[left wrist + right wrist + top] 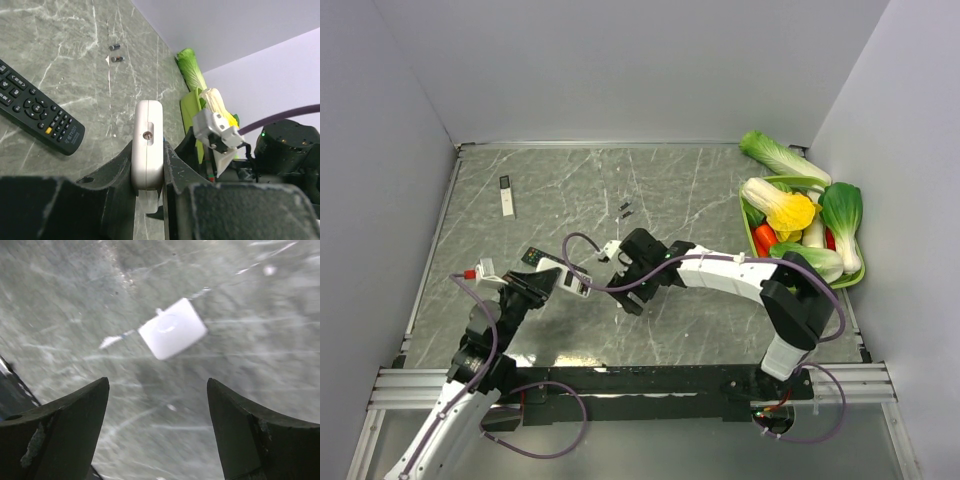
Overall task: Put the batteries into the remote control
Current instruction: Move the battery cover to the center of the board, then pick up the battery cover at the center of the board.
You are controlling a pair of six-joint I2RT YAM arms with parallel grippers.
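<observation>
The right gripper turns square and lowers around the short edges of the small white rectangular piece (pixel 172 329) next, since the piece lies below it, at an angle to its fingers.
My left gripper (pixel 148 152) is shut on a white remote control (pixel 147 135), held on edge between the two fingers well above the table. From above, the remote control (pixel 572 279) sticks out to the right of that gripper (pixel 542 284). Two small dark batteries (pixel 116 53) lie side by side far back on the table (pixel 625 209). My right gripper (pixel 157 385) hangs open over the bare table, nothing between its fingers. A small white rectangular piece (pixel 172 329) lies flat just beyond its fingertips. Seen from above, the right gripper (pixel 632 293) is right of the held remote.
A black remote (pixel 35 111) lies on the table left of the held one. A slim white remote (pixel 507 196) lies at the far left. A green tray (pixel 853 276) of toy vegetables stands at the right edge. Grey walls close in the table.
</observation>
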